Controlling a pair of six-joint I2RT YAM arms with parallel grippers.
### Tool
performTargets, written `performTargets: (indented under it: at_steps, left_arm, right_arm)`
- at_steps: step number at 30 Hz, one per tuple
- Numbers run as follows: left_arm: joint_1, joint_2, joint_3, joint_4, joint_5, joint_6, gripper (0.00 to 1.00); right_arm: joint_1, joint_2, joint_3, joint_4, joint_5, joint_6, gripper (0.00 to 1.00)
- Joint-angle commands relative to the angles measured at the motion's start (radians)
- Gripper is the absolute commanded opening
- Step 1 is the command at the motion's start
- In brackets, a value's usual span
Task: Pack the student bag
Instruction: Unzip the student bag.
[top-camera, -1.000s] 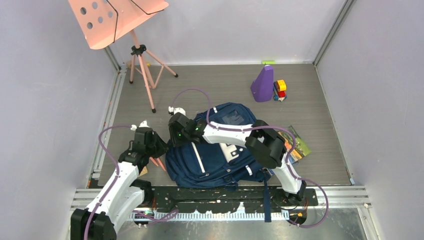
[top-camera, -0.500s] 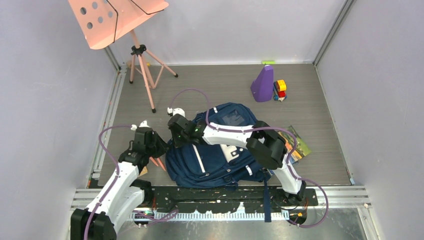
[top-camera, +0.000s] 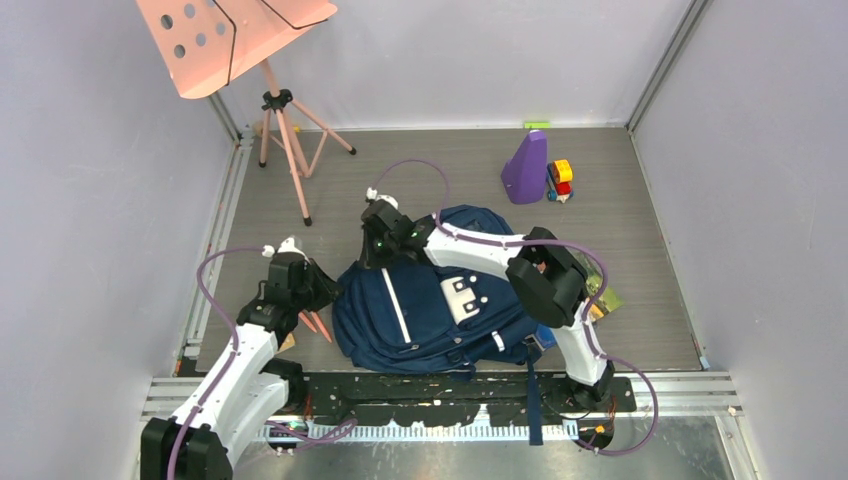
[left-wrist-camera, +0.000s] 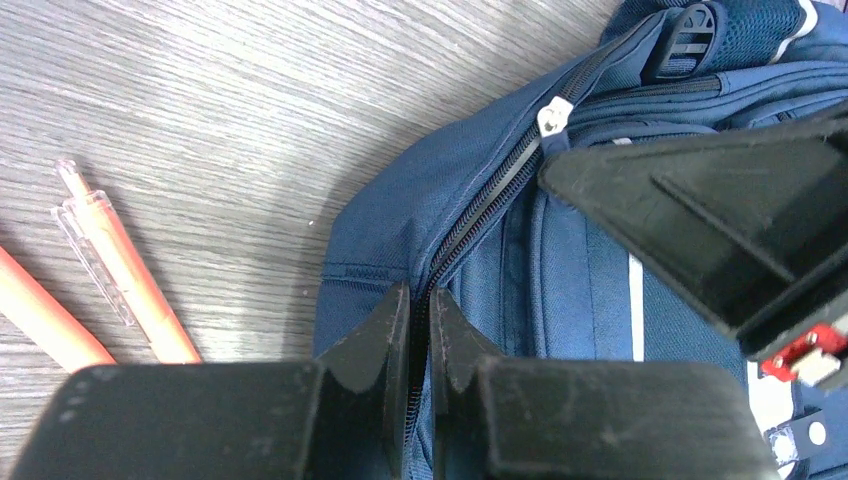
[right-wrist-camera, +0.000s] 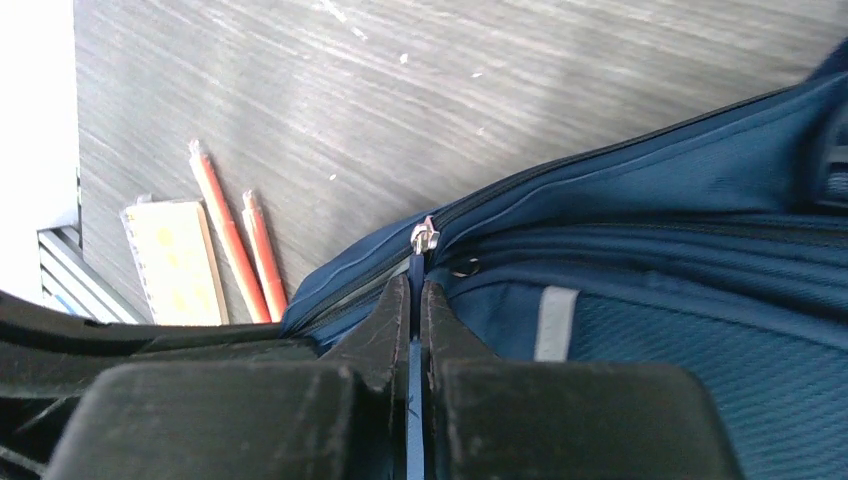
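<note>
The right gripper moves outward along the zipper to the part of the zipper beside the buckle (right-wrist-camera: 785, 97) next, farther outward, since the zipper runs on past the slider (right-wrist-camera: 425, 238).
The navy student bag (top-camera: 430, 312) lies flat mid-table, white stripes up. My left gripper (top-camera: 322, 291) is at its left edge. In the left wrist view it (left-wrist-camera: 420, 292) is shut on the bag's zipper seam (left-wrist-camera: 470, 215), below the silver zipper slider (left-wrist-camera: 552, 113). My right gripper (top-camera: 375, 255) is at the bag's upper left edge. In the right wrist view it (right-wrist-camera: 415, 282) is shut on the blue zipper pull tab (right-wrist-camera: 414, 330), which hangs from the slider (right-wrist-camera: 425, 238).
Two orange pens (top-camera: 316, 322) and a small notepad (right-wrist-camera: 175, 262) lie left of the bag. A pink music stand (top-camera: 285, 120) is at the back left. A purple object (top-camera: 525, 168) and toy blocks (top-camera: 560, 180) are at the back. A book (top-camera: 605, 297) lies right of the bag.
My right gripper has moved up and right along the bag's upper left edge, drawing the zipper pull with it. The left gripper has stayed clamped on the seam.
</note>
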Motion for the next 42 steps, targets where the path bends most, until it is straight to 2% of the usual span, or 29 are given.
performTargets:
  at_steps: [1,14,26,31,37,39,42]
  left_arm:
    - [0.003,-0.002,0.006,-0.072,0.005,0.028,0.00]
    - [0.002,0.007,0.012,-0.076,-0.005,0.042,0.00]
    - [0.003,0.015,0.047,-0.088,-0.019,0.059,0.00]
    - [0.003,0.041,0.063,-0.066,-0.007,0.058,0.00]
    - [0.007,0.132,0.140,-0.021,0.004,0.097,0.00]
    - [0.019,0.180,0.199,-0.009,0.007,0.123,0.00]
    - [0.045,0.257,0.284,-0.014,0.033,0.164,0.00]
  right_arm:
    - [-0.092,-0.079,-0.006,0.040,0.126,0.017,0.01]
    - [-0.167,-0.126,-0.075,0.035,0.282,0.007,0.01]
    - [-0.254,-0.105,-0.058,0.019,0.428,-0.065,0.01]
    - [-0.276,-0.095,-0.040,0.020,0.413,-0.101,0.01]
    - [-0.276,-0.133,-0.053,0.060,0.295,-0.201,0.01]
    - [-0.276,-0.170,-0.080,0.071,0.261,-0.235,0.07]
    - [-0.273,-0.252,-0.143,0.080,0.220,-0.272,0.27]
